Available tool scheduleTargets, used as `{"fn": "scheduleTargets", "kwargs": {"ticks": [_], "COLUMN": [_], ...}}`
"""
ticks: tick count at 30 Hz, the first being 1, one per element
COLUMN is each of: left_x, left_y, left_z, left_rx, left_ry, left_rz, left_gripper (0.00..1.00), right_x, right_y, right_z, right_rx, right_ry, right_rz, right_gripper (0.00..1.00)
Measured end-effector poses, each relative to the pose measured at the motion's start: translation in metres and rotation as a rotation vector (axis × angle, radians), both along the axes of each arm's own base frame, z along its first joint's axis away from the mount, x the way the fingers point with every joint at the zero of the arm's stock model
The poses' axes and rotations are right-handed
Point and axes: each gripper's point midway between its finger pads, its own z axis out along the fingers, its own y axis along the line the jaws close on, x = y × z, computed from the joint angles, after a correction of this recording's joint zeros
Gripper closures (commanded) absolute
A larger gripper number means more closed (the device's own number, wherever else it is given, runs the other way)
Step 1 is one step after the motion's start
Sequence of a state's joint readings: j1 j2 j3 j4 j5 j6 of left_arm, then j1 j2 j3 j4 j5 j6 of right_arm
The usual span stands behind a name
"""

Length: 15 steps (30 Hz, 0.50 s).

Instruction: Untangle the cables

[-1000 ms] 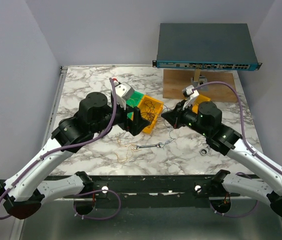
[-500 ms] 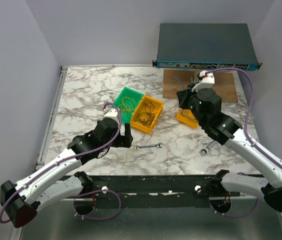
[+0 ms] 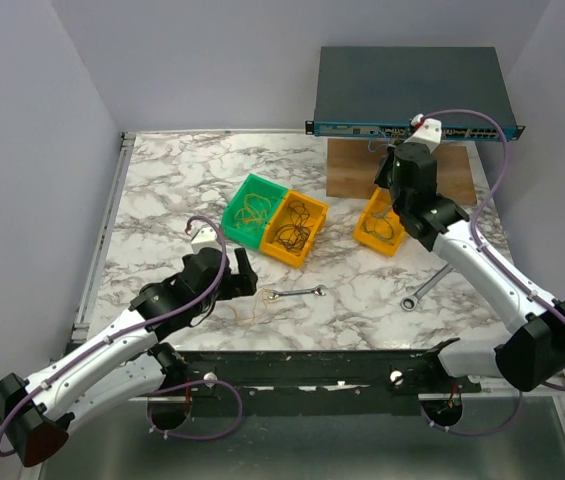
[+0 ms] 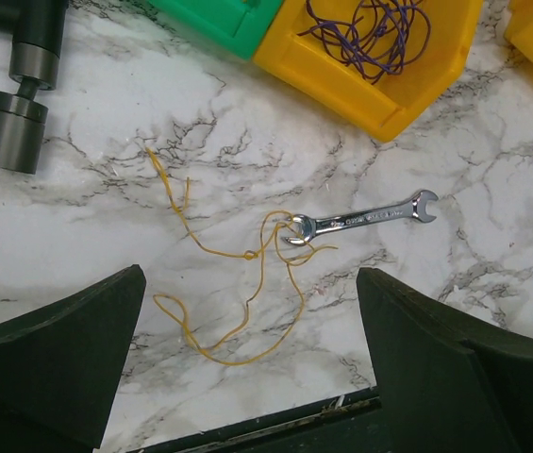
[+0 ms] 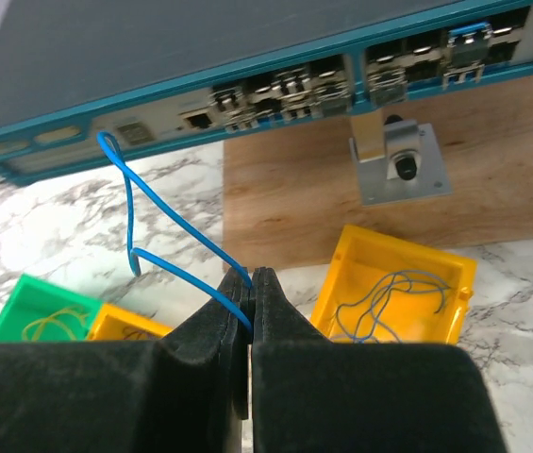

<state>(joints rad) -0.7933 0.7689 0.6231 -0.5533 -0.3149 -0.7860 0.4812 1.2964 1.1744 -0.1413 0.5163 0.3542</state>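
Note:
I need to move my right gripper down next, from the switch into the yellow bin by the wooden block, because blue cables like mine are already in that bin.
A thin yellow-orange cable [image 4: 247,283] lies curled on the marble, one end looped at the head of a silver wrench [image 4: 360,219]. My left gripper [image 4: 247,311] is open and empty above this cable; in the top view it [image 3: 242,272] is near the front edge. My right gripper [image 5: 250,283] is shut on a blue cable [image 5: 191,231] and holds it in the air in front of the switch; it also shows in the top view [image 3: 390,170]. More blue cables [image 5: 398,297] lie in a yellow bin [image 5: 360,236]. Dark cables [image 4: 370,38] lie in another yellow bin [image 4: 379,94].
A green bin [image 3: 234,205] with yellow cables stands beside the middle yellow bin [image 3: 314,232]. A network switch [image 3: 412,90] rests on a wooden block [image 3: 347,175] at the back right. A second wrench [image 3: 422,290] lies at the right. The table's front edge is just below my left gripper.
My right arm has moved back toward the switch with the blue cable, uncovering the right yellow bin. My left arm has drawn back from the bins to above the yellow-orange cable.

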Motion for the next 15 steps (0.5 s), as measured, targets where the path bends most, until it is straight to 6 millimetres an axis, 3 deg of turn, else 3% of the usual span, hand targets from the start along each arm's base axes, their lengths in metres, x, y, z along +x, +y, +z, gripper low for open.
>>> {"fn": "scheduleTargets", "kwargs": {"ticks": [9,11,15], "left_x": [0.004,0.005,0.005], "left_y": [0.006,0.007,0.008], "left_z": [0.011,0.011,0.011], "left_rx": [-0.021,-0.019,-0.015], "left_ry": [-0.051,-0.054,-0.053], "left_rz": [0.037,0.044,0.047], "left_gripper": [0.02,0.01,0.01], "right_x": [0.020,0.018,0.013], "right_y": [-0.025,-0.028,-0.034], "right_z": [-0.024,-0.049,-0.128], "right_rx": [0.015,0.021,0.004], "right_ry": [-0.005,0.018,0.159], "right_rz": [-0.098,-0.119,-0.171], "right_gripper": [0.99,0.99,0.99]}}
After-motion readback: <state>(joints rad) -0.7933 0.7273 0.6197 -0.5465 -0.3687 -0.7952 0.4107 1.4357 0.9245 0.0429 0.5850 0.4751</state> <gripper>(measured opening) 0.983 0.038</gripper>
